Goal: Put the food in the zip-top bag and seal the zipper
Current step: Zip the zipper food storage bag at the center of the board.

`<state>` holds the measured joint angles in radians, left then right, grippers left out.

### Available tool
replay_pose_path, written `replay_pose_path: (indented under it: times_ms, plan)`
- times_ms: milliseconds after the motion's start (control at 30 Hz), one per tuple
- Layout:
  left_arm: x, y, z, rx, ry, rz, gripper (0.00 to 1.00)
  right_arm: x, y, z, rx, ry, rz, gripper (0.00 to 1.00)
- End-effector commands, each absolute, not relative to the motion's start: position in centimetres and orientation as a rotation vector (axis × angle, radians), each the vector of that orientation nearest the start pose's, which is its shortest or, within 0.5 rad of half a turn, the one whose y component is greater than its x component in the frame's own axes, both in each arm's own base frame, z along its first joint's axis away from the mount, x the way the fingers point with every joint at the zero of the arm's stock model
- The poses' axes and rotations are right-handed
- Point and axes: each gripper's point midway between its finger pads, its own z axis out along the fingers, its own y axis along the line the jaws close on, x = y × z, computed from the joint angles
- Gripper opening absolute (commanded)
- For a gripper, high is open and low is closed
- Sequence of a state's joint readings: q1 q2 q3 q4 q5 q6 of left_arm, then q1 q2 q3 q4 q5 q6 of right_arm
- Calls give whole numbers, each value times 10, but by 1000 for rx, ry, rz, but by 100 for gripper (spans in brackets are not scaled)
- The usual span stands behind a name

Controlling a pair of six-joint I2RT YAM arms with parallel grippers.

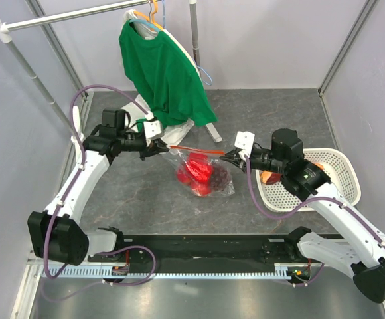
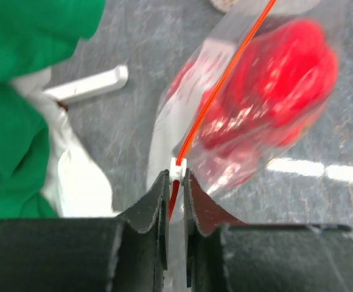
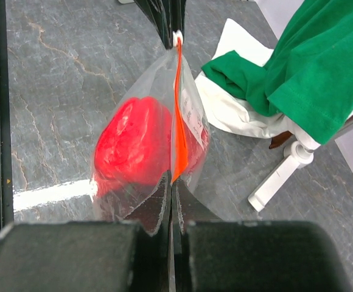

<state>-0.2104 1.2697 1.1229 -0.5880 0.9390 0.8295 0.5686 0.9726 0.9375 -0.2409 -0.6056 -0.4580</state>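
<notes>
I will slide my left gripper along a short piece of zipper (image 2: 173,204) to the left in the top view and let go, since it still runs past the white slider.
The clear zip-top bag (image 1: 227,187) hangs stretched between my two grippers above the grey table. The red food (image 1: 196,169) lies inside it, seen blurred in the left wrist view (image 2: 280,79) and as a red lump (image 3: 134,143) in the right wrist view. The orange-red zipper (image 1: 196,149) runs taut along the top edge. My left gripper (image 2: 176,176) is shut on the zipper at its white slider (image 2: 177,168), at the bag's left end (image 1: 158,149). My right gripper (image 3: 173,179) is shut on the zipper's other end (image 1: 232,158).
A green shirt (image 1: 162,70) hangs on a white rack behind the bag, over white cloth (image 3: 237,115). The rack's white foot (image 3: 280,176) lies on the table near it. To the right a white basket (image 1: 338,166) holds an orange-brown item (image 1: 269,177).
</notes>
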Motion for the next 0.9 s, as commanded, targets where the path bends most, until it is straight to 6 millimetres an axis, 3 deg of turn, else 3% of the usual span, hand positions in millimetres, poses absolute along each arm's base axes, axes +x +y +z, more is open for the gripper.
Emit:
replay_pose_path:
  times_ms: [0, 267, 533, 600, 633, 733, 867]
  plan:
    - [314, -143, 224, 1366, 1577, -487, 12, 227, 240, 314, -1231, 1269, 596, 0]
    - [320, -109, 214, 1323, 1654, -417, 12, 228, 235, 314, -1220, 1281, 586, 0]
    - [311, -111, 211, 1325, 1651, -437, 14, 229, 239, 321, -1226, 1269, 604, 0]
    - [308, -114, 216, 1320, 1637, -460, 21, 228, 241, 320, -1230, 1269, 619, 0]
    - [303, -120, 222, 1319, 1611, -503, 36, 228, 242, 320, -1236, 1267, 630, 0]
    - [294, -132, 240, 1309, 1566, -564, 59, 227, 246, 320, -1248, 1264, 652, 0]
    - [278, -158, 258, 1376, 1497, -588, 66, 225, 248, 318, -1267, 1253, 665, 0]
